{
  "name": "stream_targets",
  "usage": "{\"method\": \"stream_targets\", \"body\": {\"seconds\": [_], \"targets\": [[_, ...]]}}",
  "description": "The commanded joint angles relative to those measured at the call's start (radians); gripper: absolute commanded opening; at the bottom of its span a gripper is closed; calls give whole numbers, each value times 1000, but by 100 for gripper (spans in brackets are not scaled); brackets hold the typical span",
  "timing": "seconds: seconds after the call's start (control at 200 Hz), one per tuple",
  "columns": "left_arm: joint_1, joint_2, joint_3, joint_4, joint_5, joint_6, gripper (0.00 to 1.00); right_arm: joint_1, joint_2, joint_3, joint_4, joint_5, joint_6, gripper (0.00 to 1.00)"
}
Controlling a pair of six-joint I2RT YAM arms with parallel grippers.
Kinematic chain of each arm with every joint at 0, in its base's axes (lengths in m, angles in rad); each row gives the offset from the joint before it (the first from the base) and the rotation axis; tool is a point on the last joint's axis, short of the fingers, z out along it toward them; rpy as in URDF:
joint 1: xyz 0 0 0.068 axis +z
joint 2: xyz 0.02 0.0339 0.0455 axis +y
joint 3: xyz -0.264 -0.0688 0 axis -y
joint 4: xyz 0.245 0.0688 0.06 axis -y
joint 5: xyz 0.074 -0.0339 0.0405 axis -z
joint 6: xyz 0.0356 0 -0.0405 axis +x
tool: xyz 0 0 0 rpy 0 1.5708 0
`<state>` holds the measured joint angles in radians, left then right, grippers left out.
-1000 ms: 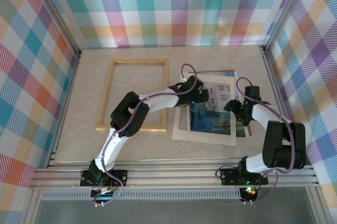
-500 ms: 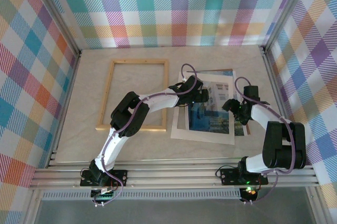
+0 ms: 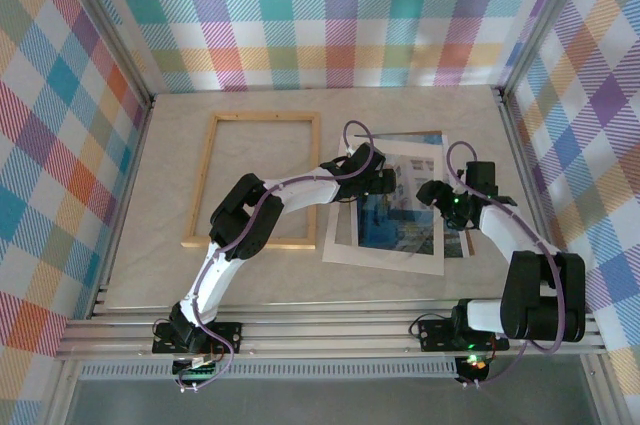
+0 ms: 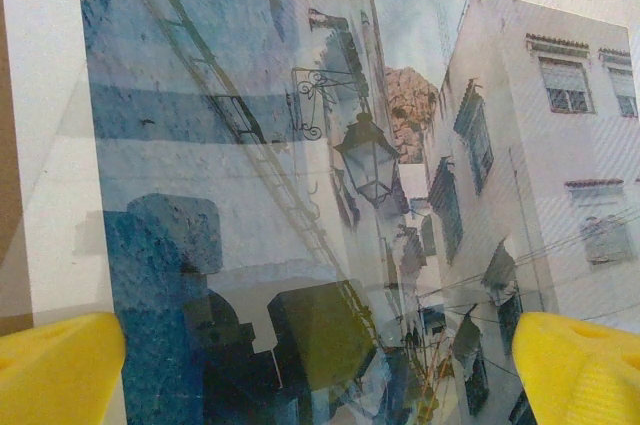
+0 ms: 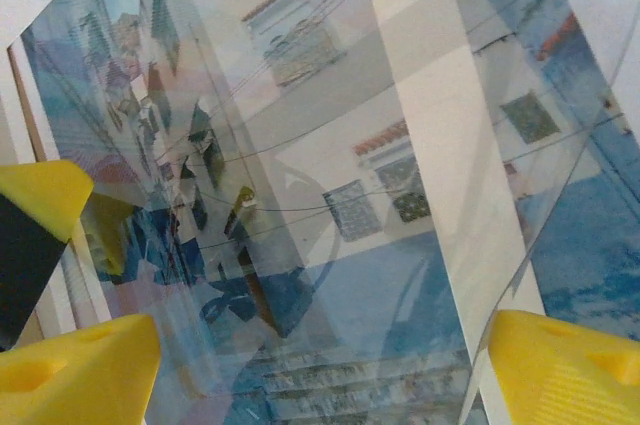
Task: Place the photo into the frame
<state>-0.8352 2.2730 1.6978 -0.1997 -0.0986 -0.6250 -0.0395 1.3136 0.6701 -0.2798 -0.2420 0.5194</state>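
I will move my right gripper toward the clear sheet's curved edge before I close it. The edge is close by one open finger, and I will bring it between both fingers.
The frame, thin light golden wood, lies flat on the left of the table with the table surface showing through it. To its right lies the photo, blue-toned buildings, inside a white mat and under a glossy clear sheet. My left gripper hovers open just above the print's upper left part, yellow fingertips wide apart. From the right, my right gripper hangs open over the print. Neither holds anything.
A brown board edge peeks out behind the mat. The clear sheet's curved edge runs past my right gripper's right fingertip. Checked walls enclose the table on three sides. Bare tabletop lies in front of the frame.
My right gripper has moved left and slightly away from the base, further over the print. The mat and print have slid a little to the left. The left arm has barely moved.
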Motion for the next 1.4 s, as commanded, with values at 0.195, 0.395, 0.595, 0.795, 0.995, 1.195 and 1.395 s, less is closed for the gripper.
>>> {"method": "stream_targets", "body": {"seconds": [0.195, 0.395, 0.595, 0.795, 0.995, 1.195, 1.395], "targets": [[-11, 56, -33, -54, 68, -39, 100, 16, 78, 0, -53, -47, 155, 82], [-10, 57, -32, -51, 68, -38, 100, 16, 50, -43, 3, -50, 209, 80], [-11, 57, -29, -59, 68, -35, 100, 16, -26, -23, -12, -18, 151, 66], [-9, 52, -3, -70, 66, -22, 100, 16, -45, 53, -73, 6, 95, 42], [2, 16, 46, -138, 77, 7, 100, 16, -23, 123, -97, 13, 54, 14], [65, -72, 99, -218, 103, 80, 100, 16, -9, 244, -164, 5, -27, 0], [188, -196, 82, -318, 69, 183, 100, 16, 44, 412, -230, -93, -78, 0]]}}
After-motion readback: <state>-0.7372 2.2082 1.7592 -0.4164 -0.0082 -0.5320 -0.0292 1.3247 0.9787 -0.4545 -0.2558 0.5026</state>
